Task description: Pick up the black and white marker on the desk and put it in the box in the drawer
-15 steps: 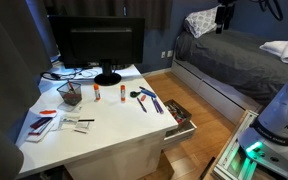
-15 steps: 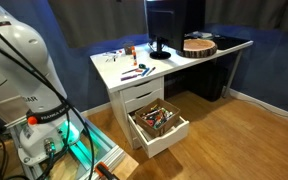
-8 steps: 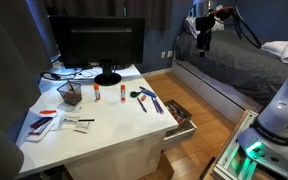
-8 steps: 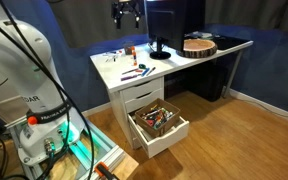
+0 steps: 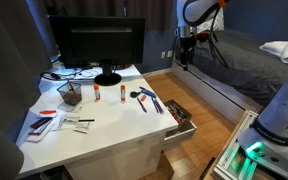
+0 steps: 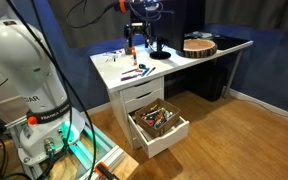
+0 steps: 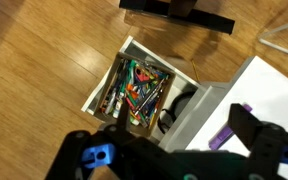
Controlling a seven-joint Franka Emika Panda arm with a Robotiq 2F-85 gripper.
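Note:
I need to move my gripper next, far down and in over the desk's edge onto the black and white marker among the pens, since it hangs open high above the desk's drawer (image 5: 181, 122) end.
The white desk (image 5: 104, 135) (image 6: 119, 80) has its drawer (image 5: 181, 122) (image 6: 159, 122) pulled open. In the wrist view the box (image 7: 134, 88) in the drawer is full of coloured pens. Several pens and markers (image 5: 144, 99) (image 6: 134, 71) lie near the desk edge above the drawer. I cannot tell which one is the black and white marker. My gripper (image 5: 185, 52) (image 6: 134, 38) (image 7: 162, 135) hangs in the air above the desk's drawer end. It is open and empty. A purple marker (image 7: 227, 128) lies on the desk by one finger.
A monitor (image 5: 96, 45) stands at the back of the desk. A mesh cup (image 5: 70, 94), glue sticks (image 5: 109, 93) and small stationery (image 5: 46, 121) lie on top. A bed (image 5: 234, 60) is behind the arm. A round wooden piece (image 6: 198, 45) sits at the far end.
The arm has swung from high over the bed toward the desk and come down. The gripper now hangs over the desk's drawer end. Nothing on the desk has moved.

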